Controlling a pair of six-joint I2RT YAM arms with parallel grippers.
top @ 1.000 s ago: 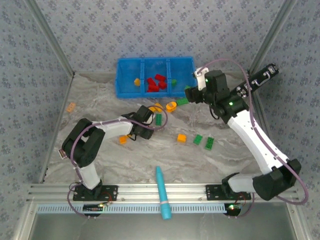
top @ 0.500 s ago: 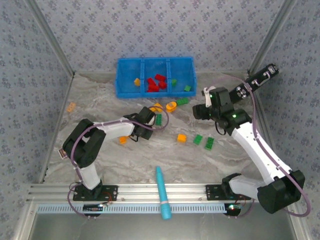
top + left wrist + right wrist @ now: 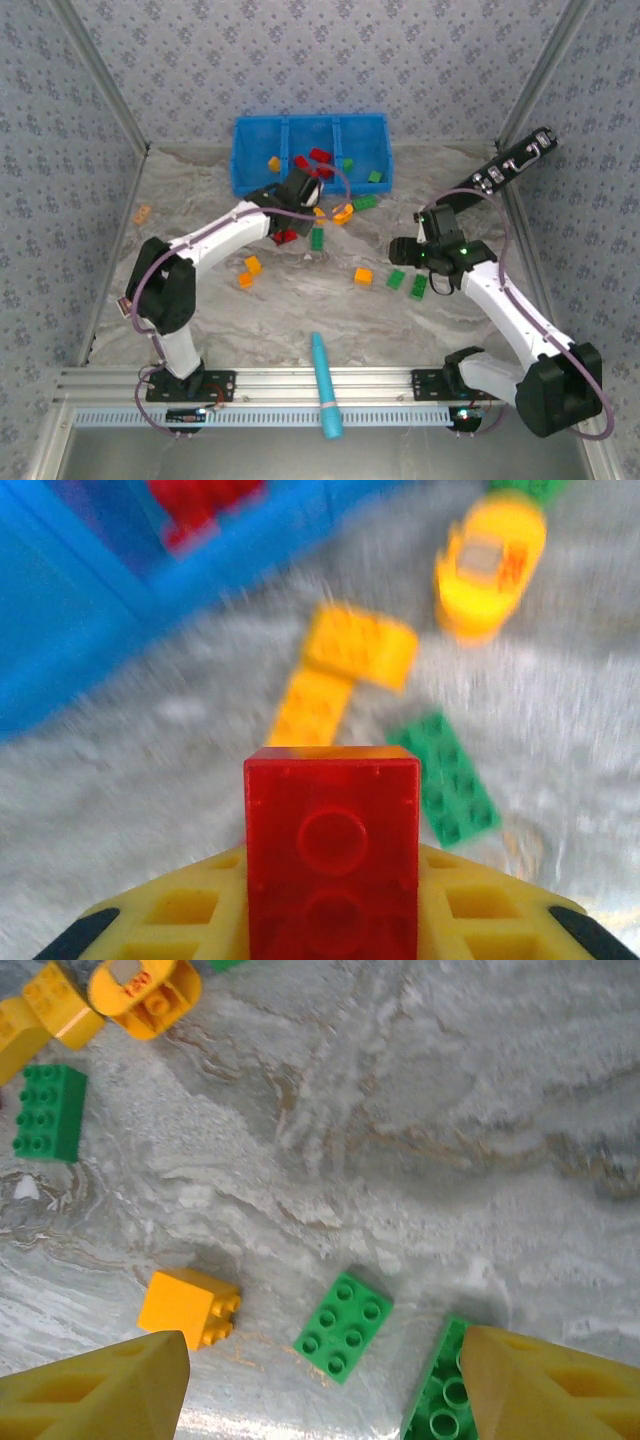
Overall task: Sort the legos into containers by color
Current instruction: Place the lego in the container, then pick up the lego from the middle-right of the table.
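Observation:
The red lego (image 3: 332, 820) belongs in the blue container, since red ones lie inside. I should next move my left gripper outward over the blue container's middle section (image 3: 190, 505) and release the lego there.
A red lego (image 3: 332, 820) stands clamped between the yellow fingers of my left gripper (image 3: 332, 900), lifted off the table; from above the gripper (image 3: 285, 232) sits just in front of the blue container (image 3: 250, 150). Ahead of it lie two joined orange legos (image 3: 345, 670), a rounded orange piece (image 3: 490, 560) and a green plate (image 3: 455, 790). My right gripper (image 3: 320, 1345) hangs open over a green lego (image 3: 343, 1324), with a second green lego (image 3: 435, 1405) at its right finger and an orange lego (image 3: 188, 1308) to the left. From above, the right gripper (image 3: 404, 256) hovers by these greens (image 3: 396, 279).
The container holds an orange lego (image 3: 273, 162) on the left, red ones (image 3: 315, 158) in the middle and green ones (image 3: 375, 177) on the right. More orange legos (image 3: 248, 270) lie mid-left, one (image 3: 142, 213) by the left wall. A teal pen (image 3: 325, 385) rests on the front rail. A black device (image 3: 515, 160) leans at the right wall.
My left gripper shut on the red lego, then rose and swung toward the container. My right arm drew back from the container and came down over the green legos.

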